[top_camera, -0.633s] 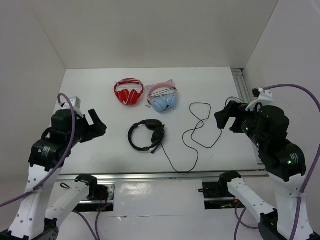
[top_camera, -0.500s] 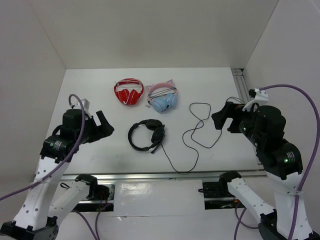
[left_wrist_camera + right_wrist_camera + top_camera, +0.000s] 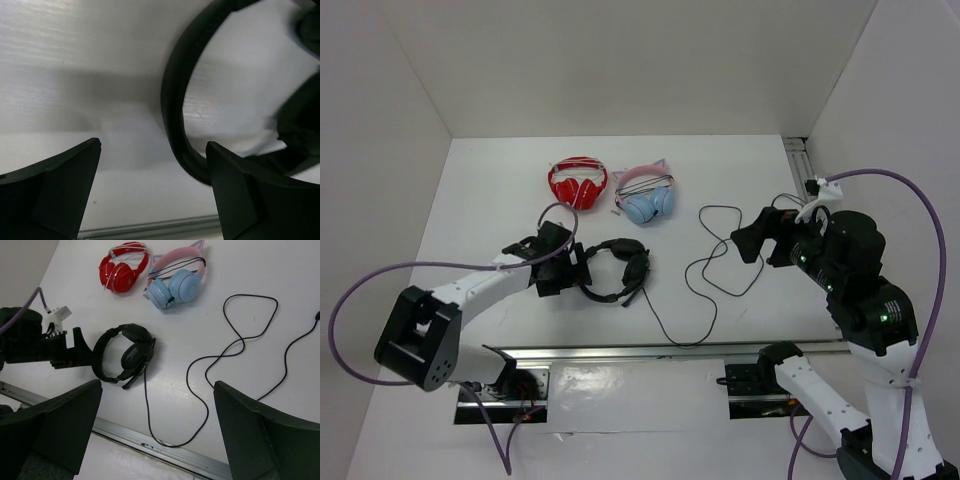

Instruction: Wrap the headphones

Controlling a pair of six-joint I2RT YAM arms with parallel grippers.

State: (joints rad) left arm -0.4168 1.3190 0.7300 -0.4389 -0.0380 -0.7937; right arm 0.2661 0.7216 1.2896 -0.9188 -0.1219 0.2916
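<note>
Next, my left gripper eases just outward to the middle of the headband's curve (image 3: 171, 97) and closes there, where the headband clears both fingers.
The black headphones (image 3: 615, 270) lie flat mid-table, earcups to the right, headband curving left. Their thin cable (image 3: 685, 344) runs toward the front edge, then snakes back right in loose loops. My left gripper (image 3: 575, 268) is low at the headband's left side and open. In the left wrist view the headband (image 3: 172, 100) passes between the fingers, close to the right finger (image 3: 240, 195), with a gap on the other side; left gripper (image 3: 152, 144). My right gripper (image 3: 750, 240) hangs open above the cable loops, holding nothing. From there I see the headphones (image 3: 125, 357) and cable (image 3: 145, 405) below the right gripper (image 3: 157, 384).
Red-and-white headphones (image 3: 577, 184) and light-blue headphones with pink ears (image 3: 647, 195) lie behind the black pair. An aluminium rail (image 3: 670, 350) runs along the table's front edge, another (image 3: 808, 175) along the right side. White walls enclose the left, back and right.
My left arm has swung down from the left side and reached right to the black headband, staying open. The right gripper has drifted slightly left. The headphones have not moved.
</note>
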